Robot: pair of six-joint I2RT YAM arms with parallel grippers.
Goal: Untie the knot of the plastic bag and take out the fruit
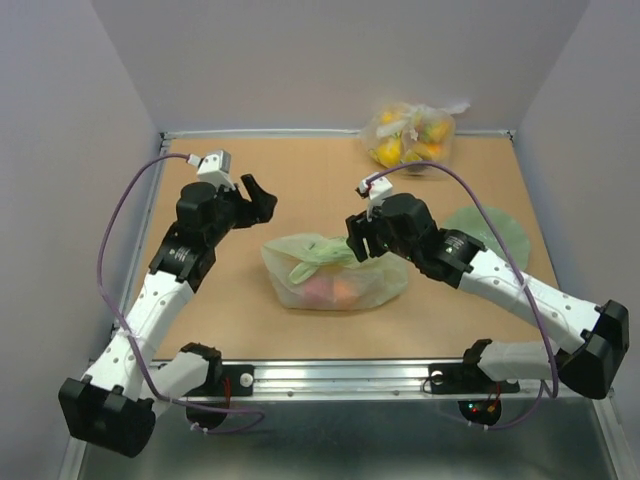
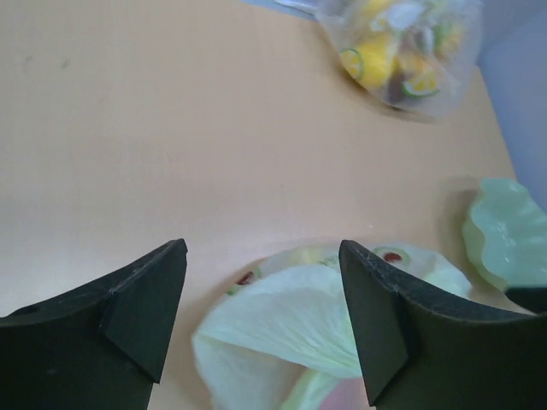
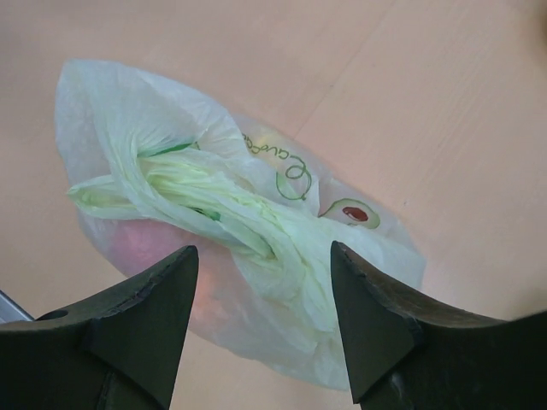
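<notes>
I will next move my right gripper down onto the gathered base of the bag's twisted handles and close it, because that narrow base is below it, between its open fingers.
The pale green plastic bag (image 1: 375,283) lies on its side mid-table, with red and orange fruit (image 1: 330,291) showing dimly through it. Its knot (image 1: 318,256) of twisted handles lies on top, pointing left. My right gripper (image 1: 353,240) is open just right of the knot. In the right wrist view its jaws (image 3: 263,254) straddle the twisted handles (image 3: 224,207) without touching, and a pink fruit (image 3: 137,245) shows through the bag (image 3: 359,248). My left gripper (image 1: 264,200) is open and empty, up and left of the bag. The left wrist view (image 2: 261,249) shows the bag (image 2: 291,320) below its jaws.
A clear bag of yellow fruit (image 1: 408,133) sits at the back right wall and also shows in the left wrist view (image 2: 402,47). A pale green wavy dish (image 1: 492,232) lies right of the bag, behind my right arm, and its edge shows in the left wrist view (image 2: 508,239).
</notes>
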